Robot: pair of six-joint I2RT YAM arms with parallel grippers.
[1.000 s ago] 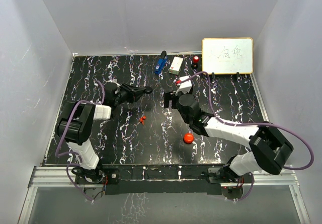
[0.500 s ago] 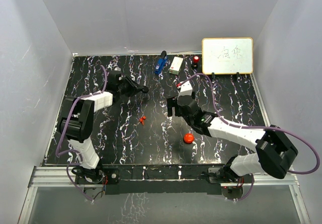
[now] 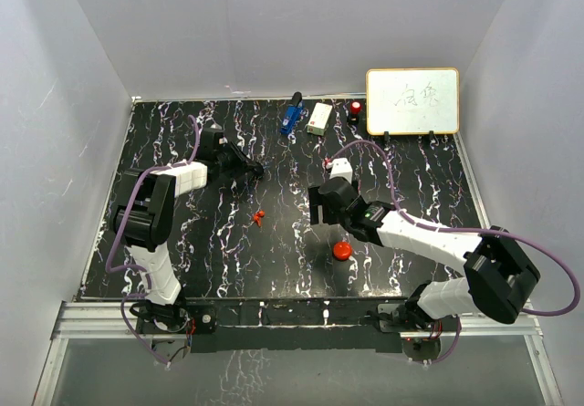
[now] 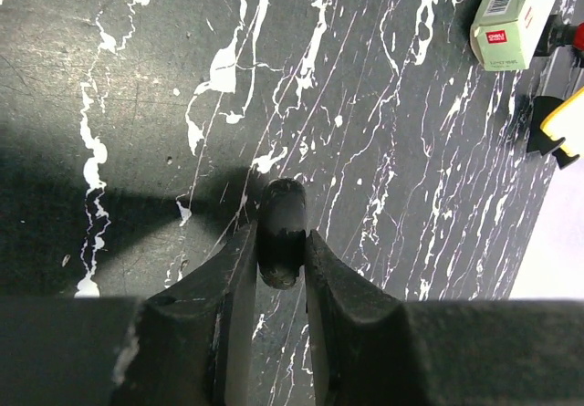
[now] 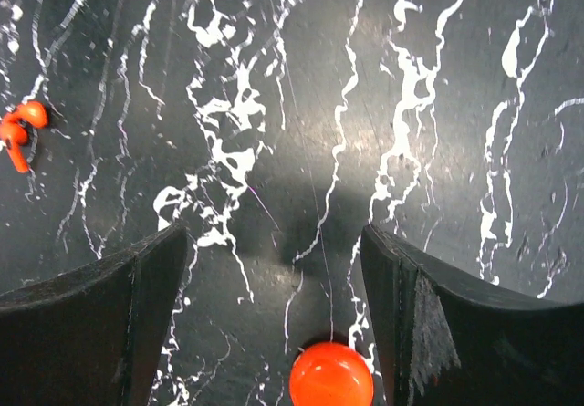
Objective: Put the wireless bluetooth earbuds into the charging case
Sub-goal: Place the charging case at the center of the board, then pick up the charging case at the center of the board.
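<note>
The robot's right gripper will next draw back over the red round puck (image 3: 342,250) and lower its open fingers around it, because the puck is nearer the robot's base than the fingers are.
A small red earbud (image 3: 259,216) lies on the black marbled table (image 3: 219,260); the right wrist view shows it at the far left (image 5: 20,125). My left gripper (image 3: 253,171) is shut on a black round disc (image 4: 281,231), held on edge between the fingers (image 4: 235,283) just above the table. My right gripper (image 3: 318,207) hangs open over bare table, with a red round puck (image 5: 331,376) near its right finger (image 5: 429,296). In the top view that puck (image 3: 342,250) sits nearer the front than the gripper. I cannot tell which round piece is the charging case.
Along the far edge stand a whiteboard (image 3: 412,100), a blue object (image 3: 291,114), a white-and-green box (image 3: 319,118) and a small red-and-black item (image 3: 354,109). The box (image 4: 511,14) also shows at the top right of the left wrist view. White walls enclose the table.
My right gripper has moved toward the front of the table, closer to the red puck, still open. My left arm has swung, shifting the held black disc slightly left and nearer.
</note>
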